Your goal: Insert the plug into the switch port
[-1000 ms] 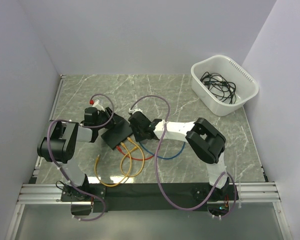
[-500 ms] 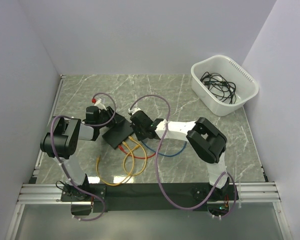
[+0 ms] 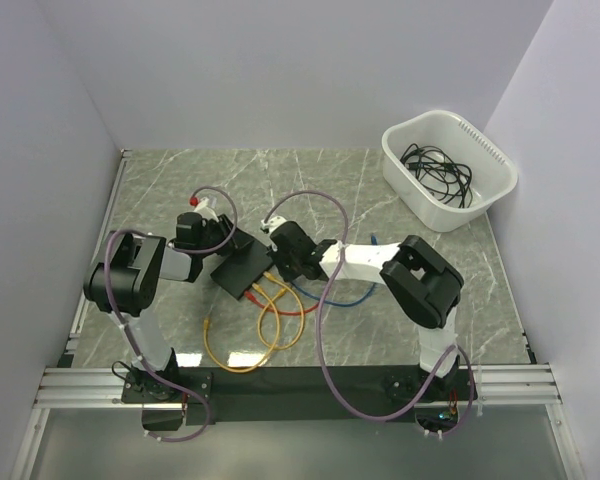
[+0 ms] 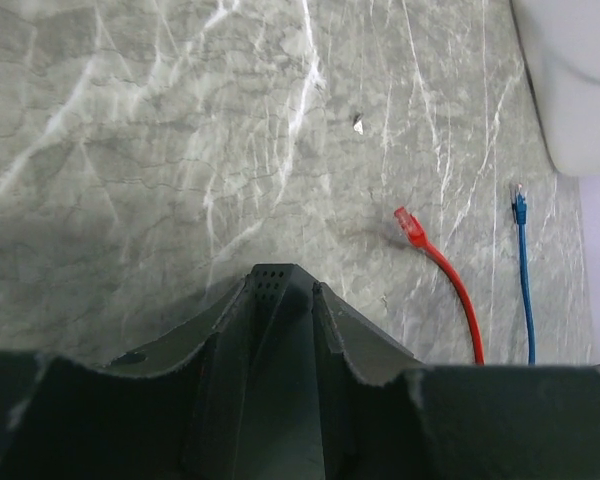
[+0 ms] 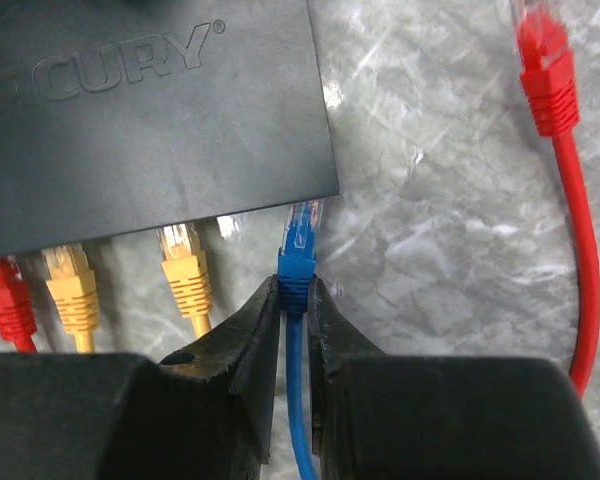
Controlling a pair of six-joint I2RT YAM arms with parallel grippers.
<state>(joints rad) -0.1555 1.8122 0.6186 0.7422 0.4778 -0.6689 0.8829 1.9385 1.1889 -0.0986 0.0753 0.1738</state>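
Observation:
The blue plug in the right gripper next needs to be pushed into the end of the switch's front edge, just beyond the fingers, with its clear tip still showing, and then released.
The switch is a flat black box; in the right wrist view its front edge holds a red plug and two yellow plugs. My right gripper is shut on a blue plug whose clear tip meets the switch's front edge at its right end; I cannot tell how deep it sits. My left gripper is shut on a vented corner of the switch. From above, the left gripper is at the switch's far left and the right gripper at its near right.
A loose red plug and a loose blue plug lie on the marble right of the switch. Yellow, red and blue cables loop toward the near edge. A white tub of black cables stands at the back right.
Both grippers and the switch have shifted a little to the right. The yellow cable loops have dragged along and changed shape.

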